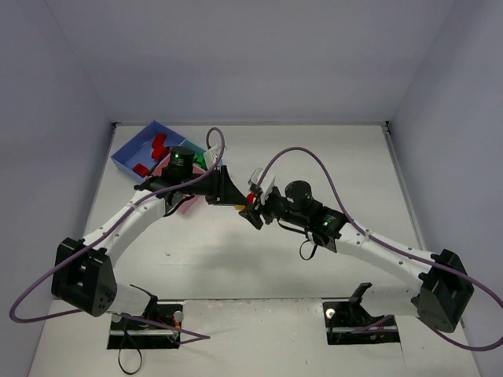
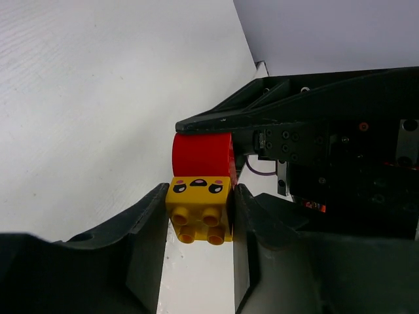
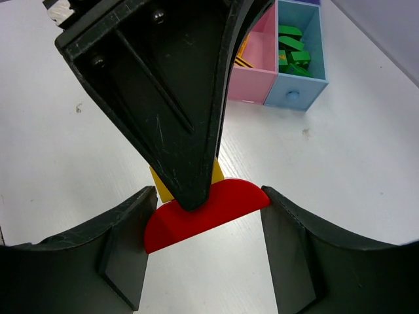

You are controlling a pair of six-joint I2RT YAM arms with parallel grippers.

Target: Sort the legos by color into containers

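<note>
My left gripper is at the yellow brick with a face. It will pull off the brick and tip down over the pink compartment, because that is to its left in the top view.
A yellow brick with a face (image 2: 200,208) is stuck to a red half-round brick (image 2: 201,153). My left gripper (image 2: 200,196) is shut on the yellow brick. My right gripper (image 3: 206,204) is shut on the red half-round brick (image 3: 208,214), with the yellow one (image 3: 217,173) behind it and largely hidden by a left finger. In the top view both grippers, left (image 1: 236,196) and right (image 1: 253,208), meet above the table's middle. The tray (image 1: 126,155) lies at the far left, with red bricks (image 1: 157,145) in its blue compartment. Green bricks (image 3: 293,52) lie in the teal compartment (image 3: 294,95), beside the pink one (image 3: 252,85).
The left arm crosses over the tray's near side and hides part of it. Purple cables loop above both arms. White walls close the table at the back and both sides.
</note>
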